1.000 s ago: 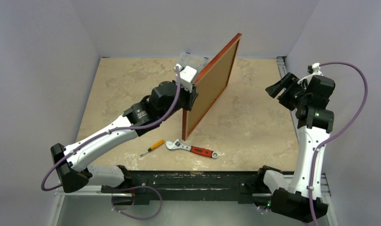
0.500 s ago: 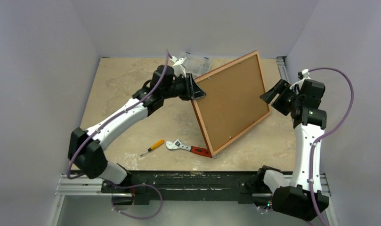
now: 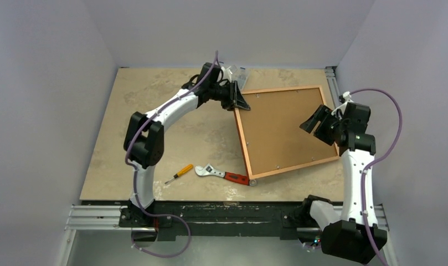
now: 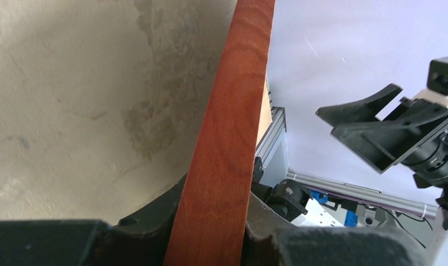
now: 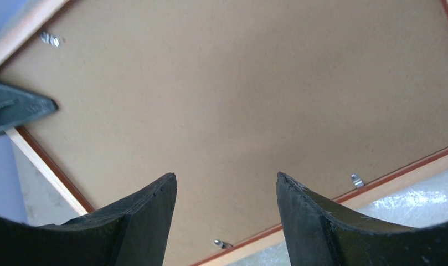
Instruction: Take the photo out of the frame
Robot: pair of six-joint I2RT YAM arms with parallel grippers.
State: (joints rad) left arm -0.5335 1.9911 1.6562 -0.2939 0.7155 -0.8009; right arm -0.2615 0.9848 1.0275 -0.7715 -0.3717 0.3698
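Observation:
My left gripper lowers the frame's held rim slightly outward toward bare table (image 3: 231, 114) (image 4: 134, 176) and opens next, since the frame's near corner reaches over the wrench's end.
The frame (image 3: 293, 168), red-orange wood, lies low over the right half of the table with its back up. Its brown backing board (image 3: 282, 130) fills it, and small metal tabs (image 5: 356, 180) hold the board in. The photo is hidden beneath the board. My left gripper (image 3: 239, 105) is shut on the frame's far-left rim, and the wooden edge (image 4: 232, 138) runs up between its fingers (image 4: 149, 221). My right gripper (image 3: 315, 119) hovers open over the frame's right side. The backing board (image 5: 238, 88) shows between its jaws (image 5: 224, 176), which touch nothing.
A red-handled wrench (image 3: 227, 175) and a small orange screwdriver (image 3: 179, 173) lie near the front edge. The frame's near corner reaches the wrench's end. A clear plastic item (image 3: 236, 72) sits at the back wall. Walls close in on the left, the back and the right.
The frame swung from standing upright and edge-on to lying back-up. My left arm stretched toward the far side with it. My right gripper came down and left over the frame.

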